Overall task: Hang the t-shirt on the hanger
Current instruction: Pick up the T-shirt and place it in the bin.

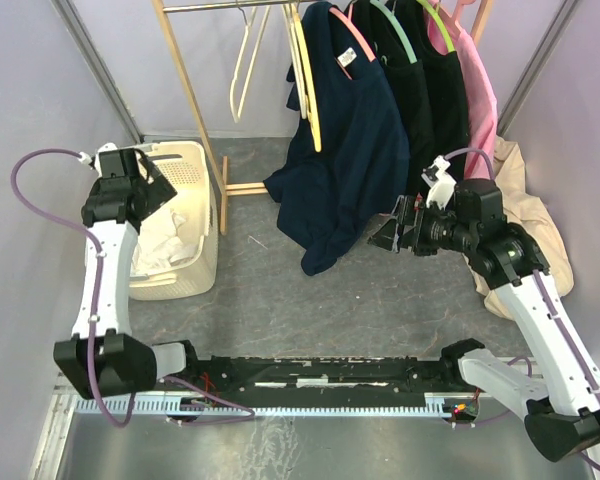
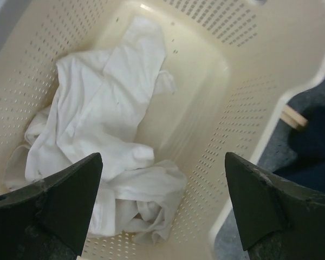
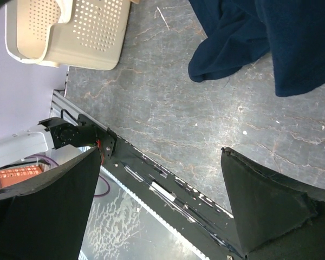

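Note:
My left gripper moves down and back, nearer my base, onto the t-shirt's near fold [image 1: 158, 260] [image 2: 105, 213] below it next, because the cloth bunches up there.
The white t-shirt [image 2: 103, 97] lies crumpled in the cream perforated laundry basket [image 2: 244, 92] at the left; it also shows in the top view [image 1: 165, 240]. My left gripper [image 2: 162, 162] is open and empty, hovering over the basket [image 1: 205, 230] above the shirt without touching it; it shows in the top view [image 1: 155, 185] too. The slim yellow hanger [image 1: 310, 100] hangs on the wooden rack at the back, just left of the navy shirt. My right gripper [image 1: 388, 232] is open and empty, held in the air beside the navy shirt's lower edge, and in its wrist view [image 3: 160, 150] it faces the floor.
A wooden rack [image 1: 195, 90] holds a cream-white hanger [image 1: 245, 60], a navy shirt [image 1: 345, 170], black garments [image 1: 430, 90] and a pink one [image 1: 475, 80]. A beige garment [image 1: 535, 230] lies at the right. A black rail [image 1: 320, 380] runs along the near edge.

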Robot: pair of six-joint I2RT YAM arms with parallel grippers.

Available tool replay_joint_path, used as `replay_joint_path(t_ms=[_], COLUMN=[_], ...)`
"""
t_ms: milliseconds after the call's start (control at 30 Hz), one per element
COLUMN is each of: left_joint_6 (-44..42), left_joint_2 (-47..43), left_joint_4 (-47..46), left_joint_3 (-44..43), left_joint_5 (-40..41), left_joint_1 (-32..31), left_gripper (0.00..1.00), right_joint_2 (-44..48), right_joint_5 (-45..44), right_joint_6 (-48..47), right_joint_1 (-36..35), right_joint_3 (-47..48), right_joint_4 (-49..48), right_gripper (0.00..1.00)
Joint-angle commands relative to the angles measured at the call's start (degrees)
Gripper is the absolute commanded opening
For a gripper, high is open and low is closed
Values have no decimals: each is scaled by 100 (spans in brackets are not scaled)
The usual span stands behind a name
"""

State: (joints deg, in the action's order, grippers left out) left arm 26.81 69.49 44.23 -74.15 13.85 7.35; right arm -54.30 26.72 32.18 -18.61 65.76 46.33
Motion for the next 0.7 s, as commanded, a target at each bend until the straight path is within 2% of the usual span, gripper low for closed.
replay_joint_path(t_ms=[0,133,267,467,667], left_joint_6=[-187,-177,-262,-80,70], left_joint_2=[303,499,892,1171,1071], left_joint_4=[472,531,852,1034,850], left_joint_3=[-128,33,85,207,905], left_joint_5=[58,264,870,606,720], left_joint_1=[214,242,246,241,233], left_gripper=[99,99,92,87,88], right_joint_2=[-35,-94,-83,-20,-18], right_joint_5=[355,511,650,839,1024], right_joint_6=[-39,-20,-35,-26,-28], right_joint_1=[16,18,14,8,-1], right_joint_3=[-76,-207,-346,-653,-781], right_joint_4=[-522,-584,-629,-853,-975], right_gripper=[99,99,99,99,99])
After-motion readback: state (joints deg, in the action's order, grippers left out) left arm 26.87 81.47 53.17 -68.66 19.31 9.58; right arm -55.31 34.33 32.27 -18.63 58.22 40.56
